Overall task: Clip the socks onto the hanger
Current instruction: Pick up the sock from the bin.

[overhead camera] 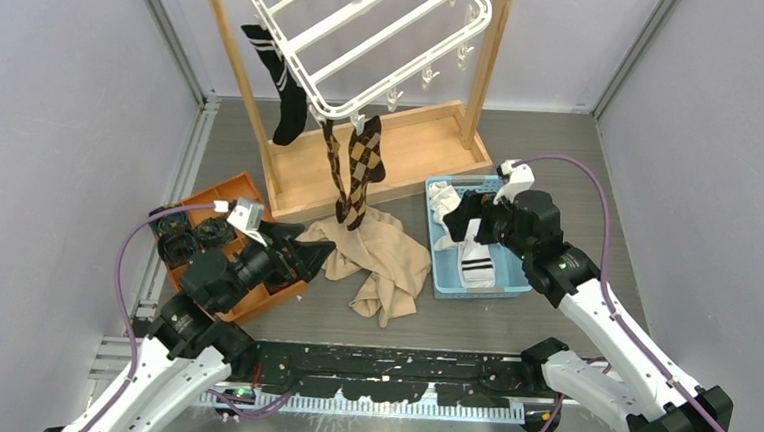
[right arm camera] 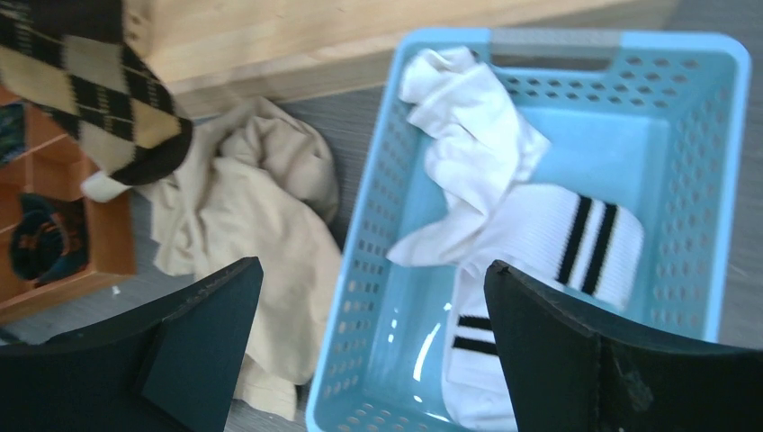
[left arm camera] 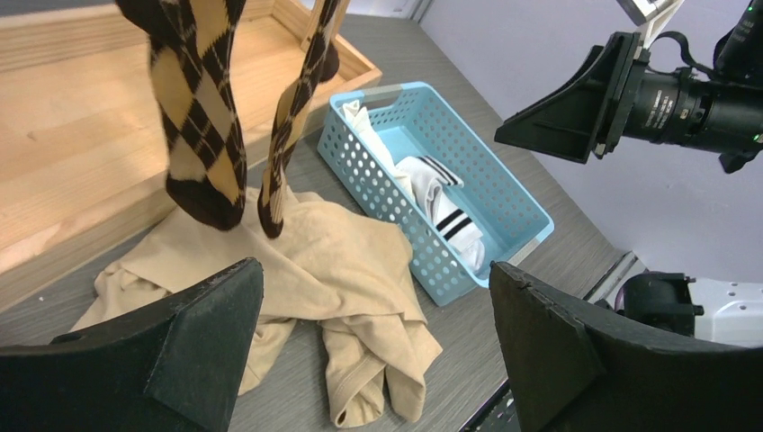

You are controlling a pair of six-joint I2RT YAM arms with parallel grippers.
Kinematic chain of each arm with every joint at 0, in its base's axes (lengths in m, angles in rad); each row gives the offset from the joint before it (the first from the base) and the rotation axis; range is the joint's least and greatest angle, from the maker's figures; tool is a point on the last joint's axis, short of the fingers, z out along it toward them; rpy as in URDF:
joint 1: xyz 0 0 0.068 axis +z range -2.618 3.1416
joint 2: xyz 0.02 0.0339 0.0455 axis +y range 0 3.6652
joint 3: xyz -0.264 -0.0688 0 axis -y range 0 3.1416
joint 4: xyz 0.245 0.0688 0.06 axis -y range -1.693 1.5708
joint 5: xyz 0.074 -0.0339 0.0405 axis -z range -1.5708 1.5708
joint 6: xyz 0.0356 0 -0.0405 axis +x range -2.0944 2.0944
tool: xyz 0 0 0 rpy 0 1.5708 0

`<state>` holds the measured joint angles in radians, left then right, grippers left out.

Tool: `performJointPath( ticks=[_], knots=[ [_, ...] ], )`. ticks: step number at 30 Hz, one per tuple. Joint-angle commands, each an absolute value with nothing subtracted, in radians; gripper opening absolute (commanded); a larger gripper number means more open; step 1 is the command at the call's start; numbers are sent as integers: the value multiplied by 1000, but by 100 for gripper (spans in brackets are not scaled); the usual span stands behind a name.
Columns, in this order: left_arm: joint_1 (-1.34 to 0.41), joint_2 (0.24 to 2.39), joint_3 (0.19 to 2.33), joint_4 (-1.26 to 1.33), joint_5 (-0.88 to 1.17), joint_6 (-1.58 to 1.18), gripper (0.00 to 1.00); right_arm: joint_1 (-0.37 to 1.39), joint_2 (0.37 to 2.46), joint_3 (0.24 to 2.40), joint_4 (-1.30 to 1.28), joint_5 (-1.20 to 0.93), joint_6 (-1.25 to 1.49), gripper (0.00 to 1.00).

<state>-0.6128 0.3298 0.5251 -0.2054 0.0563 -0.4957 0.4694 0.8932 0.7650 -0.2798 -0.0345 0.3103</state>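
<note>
The near edge of the upper sock's banded cuff (right arm camera: 590, 277) lies below and toward the right in the wrist view, so the robot's right gripper needs to shift that way next, turn and come down.
The white hanger (overhead camera: 369, 35) hangs tilted from the wooden stand (overhead camera: 487, 72). A black sock with white stripes (overhead camera: 284, 85) and two brown argyle socks (overhead camera: 364, 160) (left arm camera: 198, 117) hang clipped to it. White socks with black bands (overhead camera: 475, 262) (right arm camera: 549, 234) (left arm camera: 441, 202) lie in the blue basket (overhead camera: 432, 249). My right gripper (overhead camera: 463, 221) (right arm camera: 375, 265) is open and empty, hovering above the basket's left wall (right arm camera: 369, 243). My left gripper (overhead camera: 305, 256) (left arm camera: 375, 270) is open and empty, over the beige cloth.
A large beige cloth (overhead camera: 380, 261) (left arm camera: 333, 261) lies crumpled between the stand's base and the basket. An orange tray (overhead camera: 229, 187) with dark rolled socks sits at the left, under my left arm. The stand's wooden base board (overhead camera: 403, 142) lies behind.
</note>
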Motion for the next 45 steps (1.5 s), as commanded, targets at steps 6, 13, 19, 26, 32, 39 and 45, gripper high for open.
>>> performJointPath(
  ticks=[6,13,19,26,32,39,45],
  knots=[
    [-607,370,482,-47,132,-593,98,460,926,835,-285,-31,357,100],
    [-607,408,474,129,234,-700,94,456,919,849,-189,-117,201,100],
    [-606,376,445,156,191,-759,91,355,1005,821,-200,-181,305,99],
    [-607,296,367,178,126,-818,88,311,1089,810,-305,-12,408,76],
    [-607,301,356,185,99,-825,84,287,1245,892,-478,150,566,69],
    [-607,319,386,149,115,-802,83,287,1238,830,-475,325,886,66],
    [-607,312,387,143,101,-769,82,301,1200,757,-450,379,1154,70]
  ],
)
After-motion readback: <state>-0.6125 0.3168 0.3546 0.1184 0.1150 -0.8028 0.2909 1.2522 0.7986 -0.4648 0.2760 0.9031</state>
